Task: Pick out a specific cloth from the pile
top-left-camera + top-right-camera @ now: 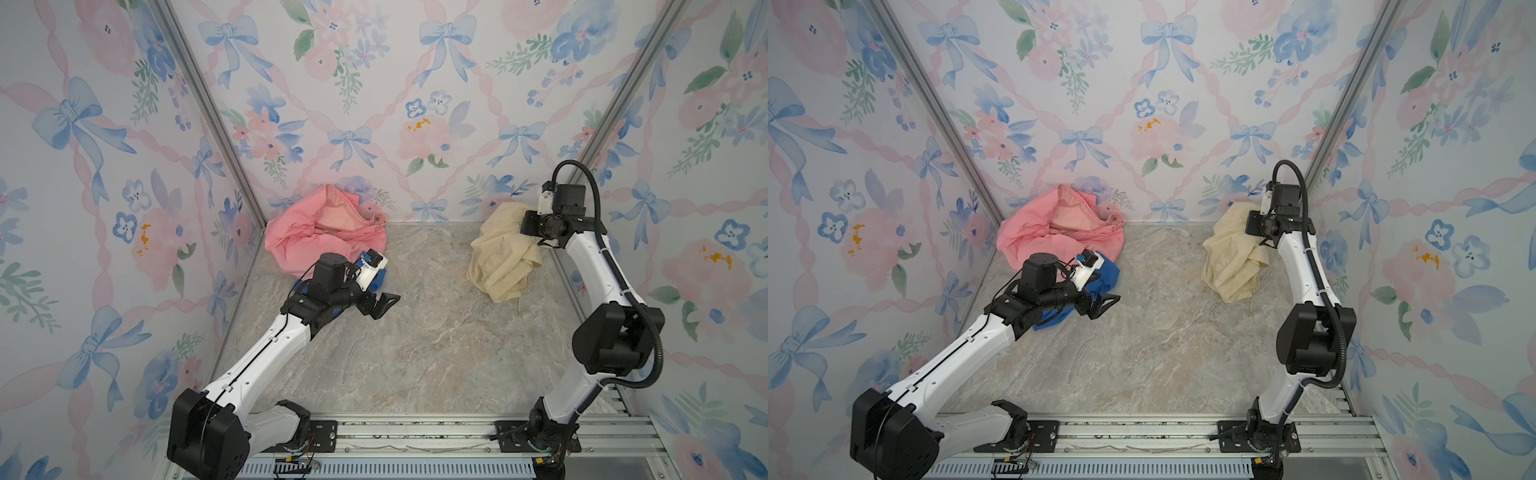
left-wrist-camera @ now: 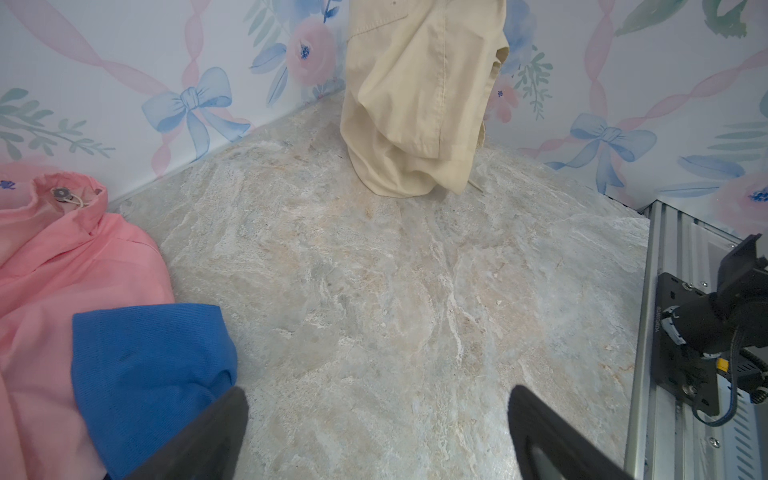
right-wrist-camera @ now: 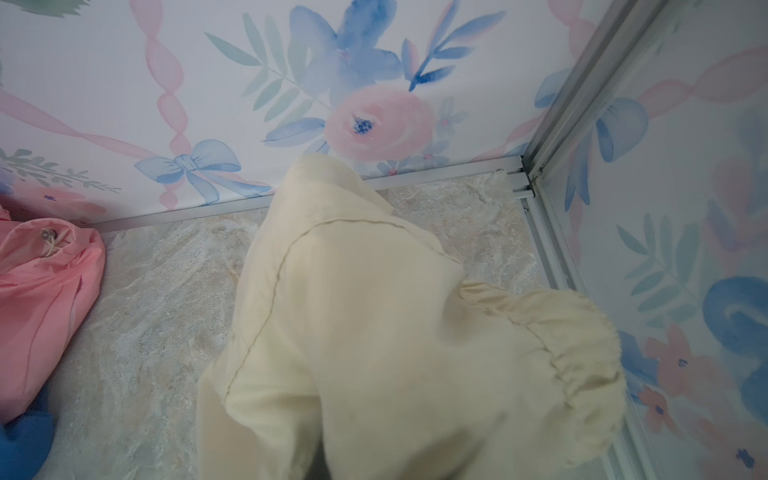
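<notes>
The cloth's lower end is already on the floor, clear of the pile. Next, my right gripper lowers toward the marble (image 1: 536,286) beside that end and lets go of the fold.
The cloth (image 1: 498,257) (image 1: 1233,259) is pale cream-yellow and hangs at the back right from my right gripper (image 1: 524,227), which is shut on its top. Its lower end rests on the floor and a thin cord (image 1: 519,305) trails below it. In the right wrist view the cloth (image 3: 374,332) hides the jaws. The pile, a pink garment (image 1: 316,241) (image 1: 1050,237) with a royal blue cloth (image 1: 1106,274) at its front, lies in the back left corner. My left gripper (image 1: 384,303) (image 2: 378,395) hovers open and empty beside the blue cloth (image 2: 145,361).
Floral walls close in the marble floor (image 1: 415,353) on three sides, with metal corner posts (image 1: 208,104). An aluminium rail (image 1: 415,432) carrying both arm bases runs along the front edge. The right arm's base (image 2: 706,332) shows in the left wrist view.
</notes>
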Motion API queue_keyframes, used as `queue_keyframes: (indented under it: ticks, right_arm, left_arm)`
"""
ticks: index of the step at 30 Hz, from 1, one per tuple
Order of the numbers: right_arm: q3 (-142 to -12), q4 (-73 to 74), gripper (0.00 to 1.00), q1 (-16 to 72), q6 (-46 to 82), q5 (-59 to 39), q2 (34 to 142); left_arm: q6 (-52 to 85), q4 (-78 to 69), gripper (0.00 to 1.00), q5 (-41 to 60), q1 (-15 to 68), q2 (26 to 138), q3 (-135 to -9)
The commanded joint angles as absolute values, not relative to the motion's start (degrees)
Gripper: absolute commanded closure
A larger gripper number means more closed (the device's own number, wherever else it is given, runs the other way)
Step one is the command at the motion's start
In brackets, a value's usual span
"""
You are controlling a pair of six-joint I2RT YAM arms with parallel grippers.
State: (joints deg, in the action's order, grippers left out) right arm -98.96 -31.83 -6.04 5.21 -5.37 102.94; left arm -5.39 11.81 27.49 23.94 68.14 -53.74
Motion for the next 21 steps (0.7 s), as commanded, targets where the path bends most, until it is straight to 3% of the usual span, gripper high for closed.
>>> queue_keyframes:
  ticks: [1, 7, 13, 21]
  right_arm:
    - [-92.5, -25.2, 1.00, -7.4, 7.5, -8.5, 99.4]
    - [-85.0, -22.0, 1.00, -8.9, 9.7, -6.3, 101.6]
    - [-81.7, -22.8, 1.00, -6.9, 9.2, 2.1, 105.8]
    - [-82.7, -26.8, 1.00, -6.2, 10.6, -1.3, 111.2]
  left_arm:
    - [-5.1, 11.4, 0.02, 28.2, 23.5, 69.3, -53.6]
    - [-5.3, 11.5, 0.02, 28.5, 23.5, 69.4, -53.5]
    - [-5.4, 11.4, 0.02, 29.6, 23.5, 69.5, -53.5]
    - [-5.2, 11.5, 0.02, 30.9, 23.5, 69.8, -53.7]
